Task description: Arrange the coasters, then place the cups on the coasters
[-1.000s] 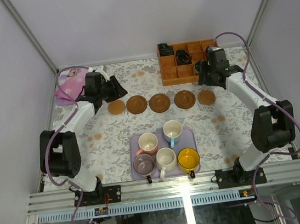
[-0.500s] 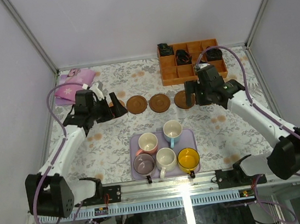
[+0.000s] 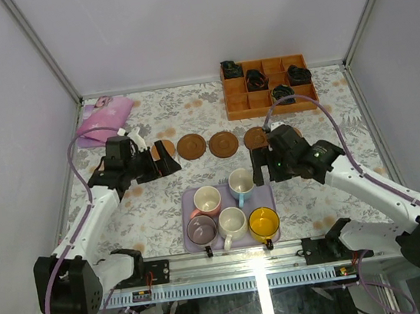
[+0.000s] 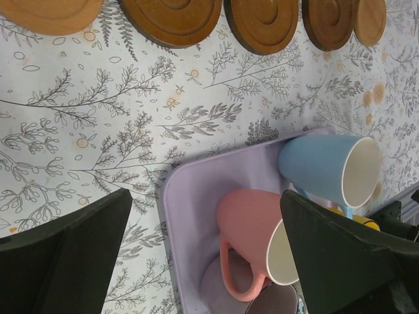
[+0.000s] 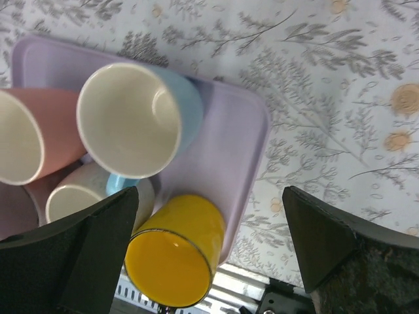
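Note:
The light blue cup's handle sticks out toward the near rail, so next I should move my right gripper left in the top view, back and down onto it.
Five brown coasters lie in a row across the floral cloth; the left wrist view shows them from a pale one (image 4: 49,13) to the end one (image 4: 370,19). From above, a middle coaster (image 3: 224,143) is plain and the end ones are partly covered by the arms. The cups stand in a lavender tray (image 3: 187,199): pink (image 3: 207,200), light blue (image 3: 241,182), purple (image 3: 202,229), white (image 3: 231,221), yellow (image 3: 264,223). My left gripper (image 3: 158,164) hovers open left of the tray, empty. My right gripper (image 3: 259,163) hovers open above the tray's right side, also empty.
An orange-brown compartment box (image 3: 266,86) with black items stands at the back right. A pink-purple pouch (image 3: 100,117) lies at the back left. A metal rail (image 3: 239,260) runs along the near edge just in front of the tray.
Both arms have drawn back from the coaster row toward the tray. Both grippers have opened wide, leaving the end coasters lying in the row.

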Available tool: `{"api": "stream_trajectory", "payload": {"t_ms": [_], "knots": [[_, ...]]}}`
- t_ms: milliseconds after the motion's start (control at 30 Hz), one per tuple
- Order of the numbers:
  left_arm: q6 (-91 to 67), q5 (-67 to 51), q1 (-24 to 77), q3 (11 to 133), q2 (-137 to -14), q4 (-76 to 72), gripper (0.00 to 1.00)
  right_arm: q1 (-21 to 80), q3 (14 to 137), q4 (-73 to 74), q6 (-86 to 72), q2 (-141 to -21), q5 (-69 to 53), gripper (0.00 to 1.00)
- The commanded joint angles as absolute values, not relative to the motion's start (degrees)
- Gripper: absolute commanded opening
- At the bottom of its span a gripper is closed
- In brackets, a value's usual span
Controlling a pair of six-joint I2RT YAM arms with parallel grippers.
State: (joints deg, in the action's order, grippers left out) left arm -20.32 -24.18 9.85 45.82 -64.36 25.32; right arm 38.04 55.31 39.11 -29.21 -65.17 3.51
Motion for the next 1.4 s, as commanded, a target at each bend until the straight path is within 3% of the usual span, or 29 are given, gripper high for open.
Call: {"api": "stream_trajectory", "payload": {"t_ms": [0,267,500,1233,1367], "knots": [[-19.9,-26.3,10.5,46.4,-65.0,22.7,0.97,43.0,55.2,38.8,-34.5,-62.9,5.8,0.99],[-19.7,-25.9,10.9,46.4,-65.4,21.7,0.98,50.3,54.7,35.2,-38.3,-65.5,7.9,0.99],[-18.7,-24.8,11.1,47.1,-67.6,20.7,0.99,55.6,58.5,36.1,-40.4,-74.6,11.6,0.99],[-18.9,-23.9,11.1,46.2,-66.3,17.3,1.0,56.7,58.2,37.6,-46.6,-81.7,16.8,1.0],[-19.3,-23.9,11.1,45.7,-66.2,16.7,1.0,56.7,56.9,38.0,-47.4,-81.0,17.8,0.94]]}}
